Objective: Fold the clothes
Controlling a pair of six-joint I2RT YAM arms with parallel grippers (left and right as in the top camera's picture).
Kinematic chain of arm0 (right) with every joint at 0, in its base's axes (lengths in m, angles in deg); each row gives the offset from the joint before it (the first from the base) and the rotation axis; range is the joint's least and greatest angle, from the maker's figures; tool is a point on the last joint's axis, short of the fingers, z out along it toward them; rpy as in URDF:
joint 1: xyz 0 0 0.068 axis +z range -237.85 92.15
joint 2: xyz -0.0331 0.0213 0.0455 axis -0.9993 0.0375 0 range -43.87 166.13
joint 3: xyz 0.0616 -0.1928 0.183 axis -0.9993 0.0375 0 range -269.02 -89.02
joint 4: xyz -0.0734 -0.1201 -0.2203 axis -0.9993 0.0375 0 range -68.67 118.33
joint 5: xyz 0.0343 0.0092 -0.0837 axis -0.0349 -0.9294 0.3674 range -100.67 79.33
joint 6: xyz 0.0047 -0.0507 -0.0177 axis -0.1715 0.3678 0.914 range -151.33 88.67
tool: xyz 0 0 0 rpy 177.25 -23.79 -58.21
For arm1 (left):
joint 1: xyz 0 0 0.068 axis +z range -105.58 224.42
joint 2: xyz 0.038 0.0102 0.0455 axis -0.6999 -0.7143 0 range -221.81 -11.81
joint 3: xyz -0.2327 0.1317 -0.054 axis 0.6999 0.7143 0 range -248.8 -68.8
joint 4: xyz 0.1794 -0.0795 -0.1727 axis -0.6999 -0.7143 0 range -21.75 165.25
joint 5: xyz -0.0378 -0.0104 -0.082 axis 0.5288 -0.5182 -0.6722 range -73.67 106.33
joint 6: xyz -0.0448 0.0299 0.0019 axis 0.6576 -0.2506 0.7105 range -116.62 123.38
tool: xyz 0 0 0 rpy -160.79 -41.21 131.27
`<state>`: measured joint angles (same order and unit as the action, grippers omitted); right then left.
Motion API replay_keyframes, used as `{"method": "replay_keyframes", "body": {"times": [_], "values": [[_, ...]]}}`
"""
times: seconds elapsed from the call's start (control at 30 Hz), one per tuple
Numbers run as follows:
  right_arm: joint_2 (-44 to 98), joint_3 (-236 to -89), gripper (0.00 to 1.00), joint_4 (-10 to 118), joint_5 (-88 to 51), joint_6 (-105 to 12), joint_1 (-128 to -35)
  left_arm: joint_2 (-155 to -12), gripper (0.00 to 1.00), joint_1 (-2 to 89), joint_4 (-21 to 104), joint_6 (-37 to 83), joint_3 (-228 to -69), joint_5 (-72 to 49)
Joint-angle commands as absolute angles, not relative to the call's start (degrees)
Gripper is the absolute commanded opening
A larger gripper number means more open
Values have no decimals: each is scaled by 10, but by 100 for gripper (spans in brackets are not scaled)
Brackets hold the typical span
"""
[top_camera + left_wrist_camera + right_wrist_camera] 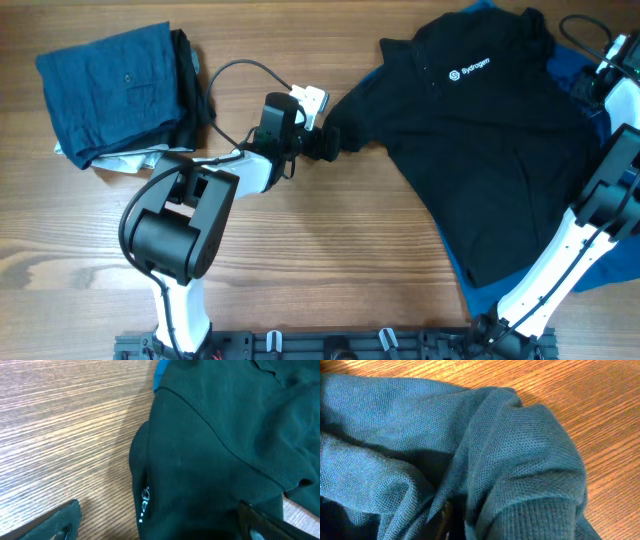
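My left gripper should next close its open fingers from both sides onto the sleeve tip's edge by the bare table, because the sleeve tip lies loose between them.
The clothes here are chiefly a black polo shirt (490, 150) with a white chest logo, spread flat at the right on top of a blue garment (478, 288). My left gripper (330, 143) is at the shirt's left sleeve (200, 475). It stands open, one finger on each side of the sleeve, which lies loose between them. My right gripper (603, 82) is at the far right edge by the other sleeve. In the right wrist view blue knit cloth with a ribbed cuff (540, 520) covers its fingers, so their state is hidden.
A folded stack lies at the back left: a blue garment (110, 90) on top, black cloth (192, 95) under it. Bare wooden table (330, 250) lies between the stack and the shirt. A black cable (235, 68) loops behind my left arm.
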<state>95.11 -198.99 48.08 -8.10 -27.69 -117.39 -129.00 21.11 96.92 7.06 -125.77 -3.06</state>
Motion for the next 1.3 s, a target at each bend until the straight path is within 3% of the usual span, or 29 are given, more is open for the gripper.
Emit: {"method": "replay_keyframes", "body": {"times": [0.0,0.03,0.1,0.23,0.33,0.4,0.67,0.7,0.77,1.03,1.27], "values": [[966,-1991,33,482,-95,-285,-1171,-1297,100,208,988,69,-1263,-89],[966,-1991,34,482,-95,-285,-1171,-1297,98,206,1003,69,-1263,-91],[966,-1991,35,482,-95,-285,-1171,-1297,76,201,1018,69,-1263,-80],[966,-1991,38,482,-95,-285,-1171,-1302,58,183,1023,68,-1263,17],[966,-1991,41,481,-95,-285,-1171,-1317,63,182,1034,68,-1263,17],[966,-1991,41,481,-95,-285,-1171,-1326,61,182,1036,68,-1263,28],[966,-1991,38,481,-95,-285,-1172,-1337,4,181,1034,69,-1263,30],[966,-1991,32,481,-95,-285,-1173,-1337,4,183,1033,69,-1263,30],[969,-1991,4,480,-95,-285,-1176,-1335,4,188,1027,69,-1263,30],[1019,-1991,4,443,-68,-281,-1199,-1292,4,221,914,68,-1263,116],[1023,-1991,9,411,-19,-270,-1218,-1243,4,269,739,68,-1263,186]]}}
